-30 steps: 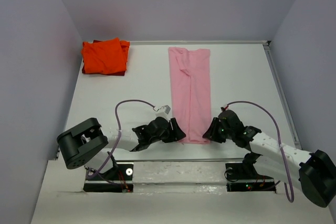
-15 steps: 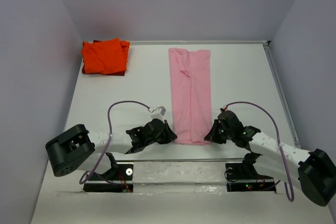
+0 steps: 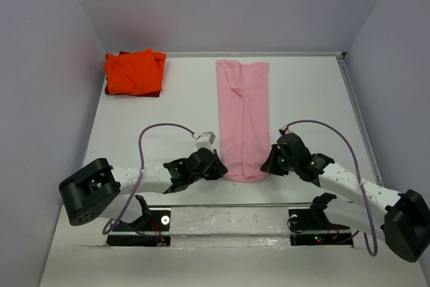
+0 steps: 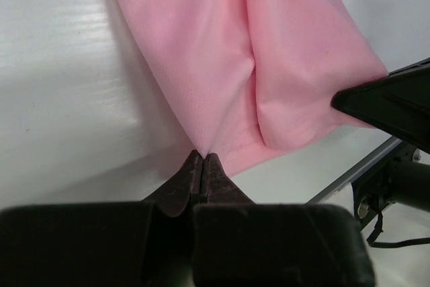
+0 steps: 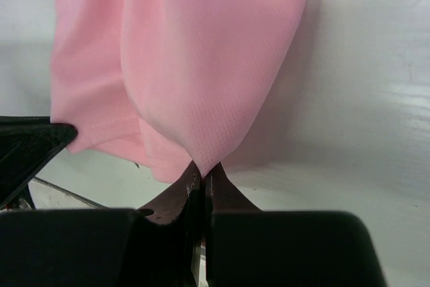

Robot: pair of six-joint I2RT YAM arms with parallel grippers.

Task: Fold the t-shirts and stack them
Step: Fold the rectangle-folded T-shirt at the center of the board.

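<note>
I will move my right gripper outward over the middle of the pink strip (image 3: 252,111), then down, and let go of the corner, since the strip still lies long and unfolded.
A light pink t-shirt (image 3: 243,115) lies as a long narrow strip down the middle of the white table. Its near end is lifted slightly and bunched. My left gripper (image 3: 220,166) is shut on the near left corner of that pink t-shirt (image 4: 222,65), the cloth pinched at the fingertips. On the near right corner of the pink t-shirt (image 5: 195,52) my right gripper (image 3: 267,164) is shut in the same way. A folded orange-red t-shirt (image 3: 134,72) rests at the far left corner, away from both grippers.
Grey walls close in the table on the left, back and right. A metal rail (image 3: 228,205) runs along the near edge in front of the arm bases. Purple cables (image 3: 164,128) loop above each wrist.
Both grippers have closed on the pink t-shirt's near corners. They have drawn that end up and slightly away from the near edge, so the hem now bunches between them.
</note>
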